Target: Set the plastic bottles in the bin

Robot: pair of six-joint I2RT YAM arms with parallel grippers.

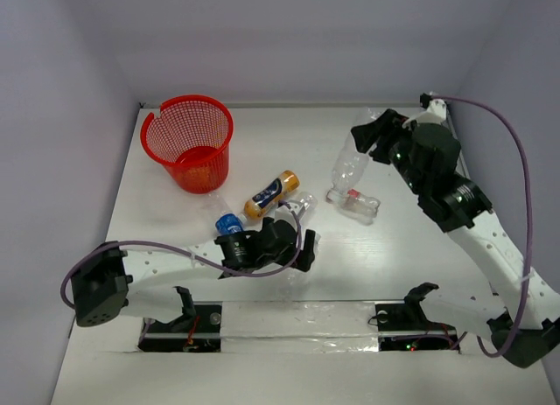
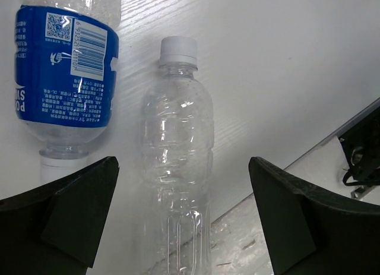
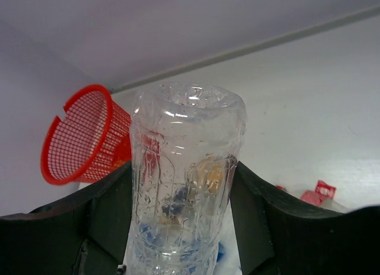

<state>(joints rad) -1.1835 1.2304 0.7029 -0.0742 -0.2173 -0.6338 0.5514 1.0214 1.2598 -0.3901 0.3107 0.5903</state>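
Observation:
The red bin's opening is on the left in the top view. I need to swing the clear bottle in my right gripper over it next and let go.
My right gripper is shut on a clear plastic bottle, held off the table at the back right with its base pointing up toward the wrist camera. The red mesh bin stands at the back left. Near the table's middle, my left gripper is open and straddles a clear white-capped bottle lying flat, not touching it. A blue-labelled bottle lies beside it. An orange-and-blue bottle lies farther back.
A small clear bottle with a red label lies on the table under the right arm. Two dark cut-outs holding the arm bases line the near edge. White walls close in the table's back and sides.

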